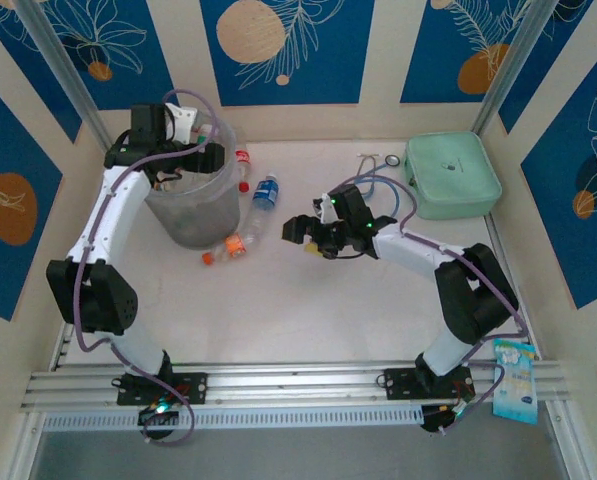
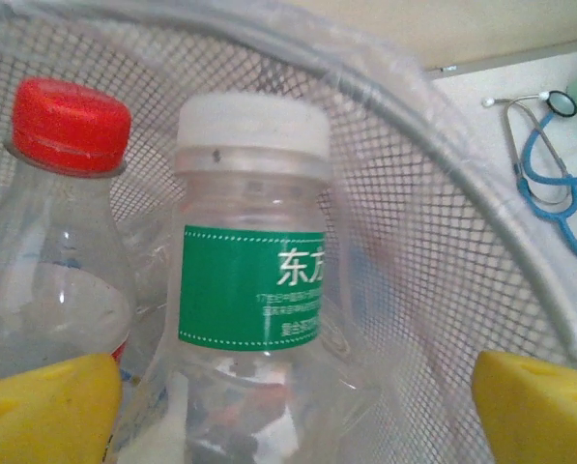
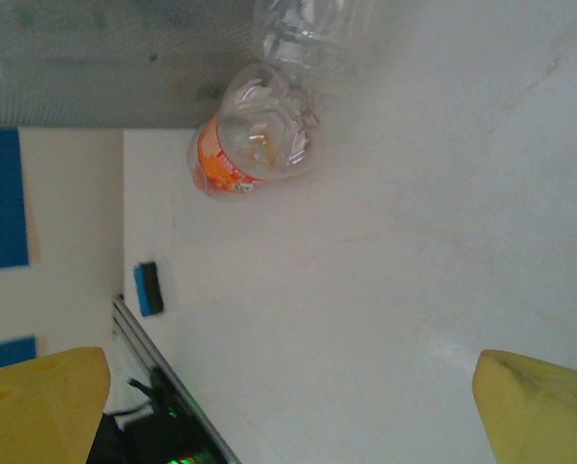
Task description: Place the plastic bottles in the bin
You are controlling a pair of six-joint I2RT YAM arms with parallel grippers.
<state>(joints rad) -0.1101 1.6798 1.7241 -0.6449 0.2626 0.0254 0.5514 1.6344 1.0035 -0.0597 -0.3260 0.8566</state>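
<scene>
The orange-labelled bottle's bottom end (image 1: pixel 252 236) (image 3: pixel 293 130) faces the robot's open right gripper uncovered, so this gripper will next move down and across the table toward the foot of the bin and around that end.
The bin (image 1: pixel 183 215) stands at the back left, and my left gripper (image 1: pixel 193 152) hangs over its rim. In the left wrist view a clear bottle with a green label and white cap (image 2: pixel 254 280) stands between the wide-apart yellow fingertips (image 2: pixel 46 406), with the right pad well clear of it. A red-capped bottle (image 2: pixel 66 193) is beside it, inside the bin's mesh wall (image 2: pixel 443 242). On the table lie a red-capped bottle (image 1: pixel 242 165), a blue-labelled bottle (image 1: pixel 266 195) and an orange-labelled bottle (image 1: pixel 228 247) (image 3: pixel 249 145). My right gripper (image 1: pixel 313 235) (image 3: pixel 288 416) is open and empty, right of them.
A mint-green square case (image 1: pixel 451 175) sits at the back right with a stethoscope (image 1: pixel 378 170) (image 2: pixel 549 184) beside it. A paper pack (image 1: pixel 515 380) hangs by the right arm's base. Patterned walls close in the table on three sides.
</scene>
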